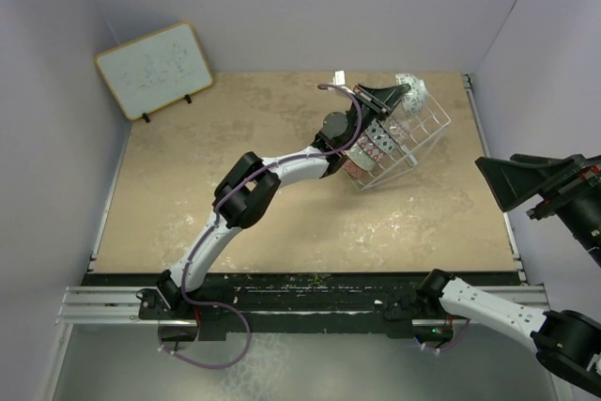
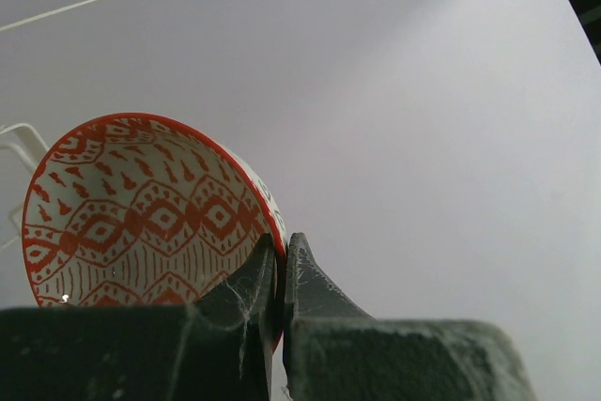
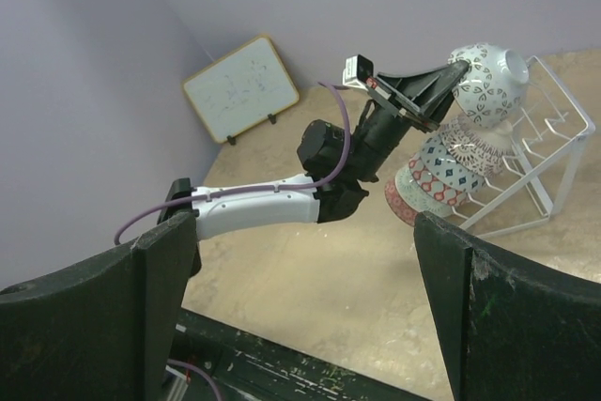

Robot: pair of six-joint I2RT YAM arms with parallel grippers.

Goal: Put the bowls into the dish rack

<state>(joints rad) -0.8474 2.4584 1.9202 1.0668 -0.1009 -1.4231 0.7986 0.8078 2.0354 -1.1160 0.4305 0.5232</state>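
The red-patterned bowl should go down next with my left gripper and be released in the rack's free far end below it, because standing bowls already fill the rack's near end.
My left gripper is shut on the rim of a bowl with a red-patterned inside and a white outside with a grey pattern. It holds the bowl in the air over the far end of the white wire dish rack. Several patterned bowls stand on edge in a row in the rack's near end; they also show in the right wrist view. My right gripper is wide open and empty, raised at the table's right side, far from the rack.
A wood-framed whiteboard leans at the back left corner. Grey walls enclose the tan table on three sides. The left arm stretches diagonally across the table's middle.
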